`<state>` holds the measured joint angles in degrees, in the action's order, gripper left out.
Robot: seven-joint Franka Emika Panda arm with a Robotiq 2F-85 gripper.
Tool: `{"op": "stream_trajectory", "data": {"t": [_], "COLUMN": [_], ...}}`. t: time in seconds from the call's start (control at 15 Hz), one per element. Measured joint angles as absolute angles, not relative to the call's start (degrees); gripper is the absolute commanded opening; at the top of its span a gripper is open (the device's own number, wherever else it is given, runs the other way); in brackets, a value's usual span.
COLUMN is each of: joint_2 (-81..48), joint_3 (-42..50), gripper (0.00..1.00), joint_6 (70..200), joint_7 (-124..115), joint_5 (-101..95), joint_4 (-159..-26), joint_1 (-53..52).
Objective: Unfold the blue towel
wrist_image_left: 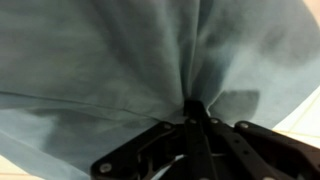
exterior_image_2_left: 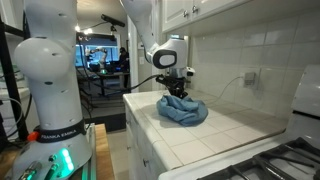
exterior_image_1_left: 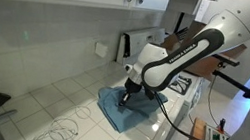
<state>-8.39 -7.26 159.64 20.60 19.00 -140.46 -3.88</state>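
Observation:
Next, the gripper draws the pinched fold a little toward the bare tiles by the looped white cable and releases it. The towel point(exterior_image_1_left: 125, 111) still lies bunched.
The blue towel point(exterior_image_1_left: 125, 111) lies rumpled on the white tiled counter point(exterior_image_1_left: 60, 95) and shows as a bunched heap in the second exterior view, but spread out with folds in the first. My gripper point(exterior_image_1_left: 129, 91) is down on top of the towel point(exterior_image_2_left: 177, 92). In the wrist view the fingers point(wrist_image_left: 196, 108) are closed together on a pinched fold of the blue towel point(wrist_image_left: 100, 70), and creases fan out from the pinch point. The cloth fills almost the whole wrist view.
A thin white cable point(exterior_image_1_left: 63, 129) lies looped on the counter near the towel. A white appliance point(exterior_image_1_left: 124, 48) stands by the back wall. A stove point(exterior_image_2_left: 270, 160) sits at the counter's end. A wall outlet point(exterior_image_2_left: 252, 77) is behind.

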Motion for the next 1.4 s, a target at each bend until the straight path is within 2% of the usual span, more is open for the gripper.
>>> {"op": "stream_trajectory", "data": {"t": [0.27, 0.33, 0.4, 0.53, 0.73, 1.07, 1.2, 1.4], "joint_2": [-10.31, -10.4, -10.4, -10.23, -7.02, 8.28, 14.98, 24.43], "joint_3": [-11.39, -12.24, -12.94, -13.98, -13.94, -10.7, -9.91, -9.76], "gripper": [0.0, 0.26, 0.27, 0.39, 0.6, 0.96, 1.0, 1.0], "joint_6": [156.48, 155.47, 154.5, 152.97, 146.95, 136.31, 136.65, 135.18], "joint_7": [26.29, 28.03, 29.66, 32.78, 33.55, 25.49, 18.46, 7.58], "joint_5": [19.76, 20.32, 21.02, 23.3, 24.82, 24.07, 22.34, 18.17], "joint_4": [-136.88, -136.51, -136.23, -135.97, -135.78, -139.19, -144.0, -150.1], "joint_1": [-2.86, -2.44, -2.04, -1.27, -0.63, -1.91, -2.77, -3.35]}}
